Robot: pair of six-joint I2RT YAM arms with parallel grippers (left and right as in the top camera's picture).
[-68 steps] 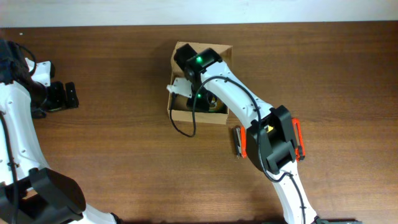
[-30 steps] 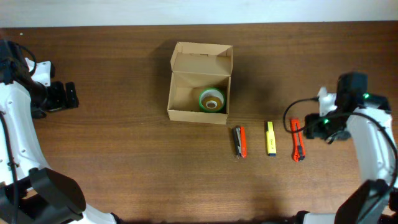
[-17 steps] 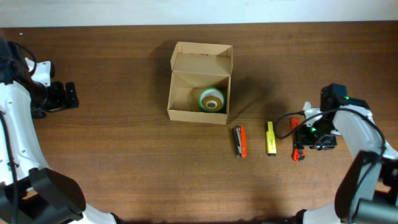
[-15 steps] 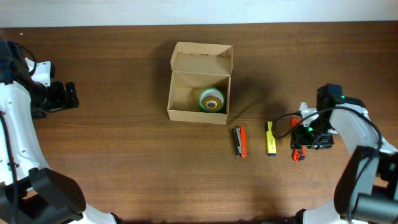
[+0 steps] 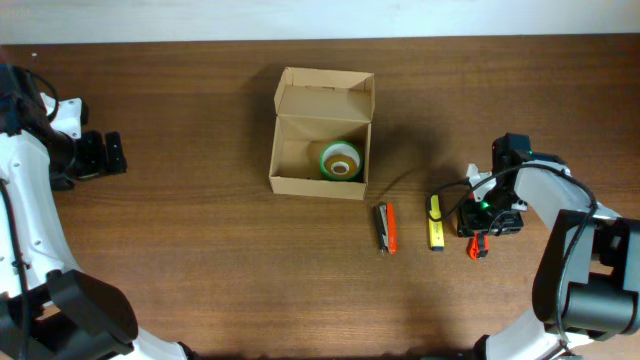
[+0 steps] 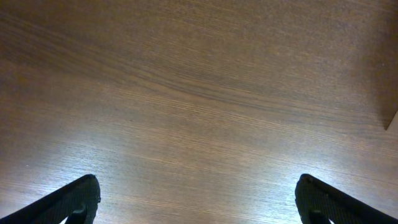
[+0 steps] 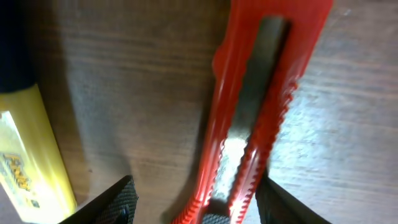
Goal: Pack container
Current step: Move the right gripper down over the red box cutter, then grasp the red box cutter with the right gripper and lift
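Observation:
The right gripper stays low next and draws its fingers together across the red utility knife's body [image 5: 479, 246] [image 7: 229, 182], since the open fingers stand on both sides of it.
The container [image 5: 278, 150] is a brown cardboard box, open, its flap lid folded back at the far side. A green tape roll [image 5: 340, 160] lies inside it. My right gripper [image 5: 487, 215] is low over a red utility knife [image 5: 477, 246] right of the box. In the right wrist view the open fingers [image 7: 196, 199] straddle the red knife [image 7: 261, 93], the right finger close against it. My left gripper [image 5: 100, 155] is open and empty at the far left; its view [image 6: 199, 199] shows bare wood.
A yellow highlighter [image 5: 435, 221] lies just left of the red knife and shows in the right wrist view [image 7: 28, 155]. An orange and black stapler [image 5: 386, 227] lies further left. A corner of the box shows in the left wrist view [image 6: 392, 118].
My right arm left the box, swung to the table's right side, then came down and leftward over the red knife. The tape roll stays in the box. The left arm has not moved.

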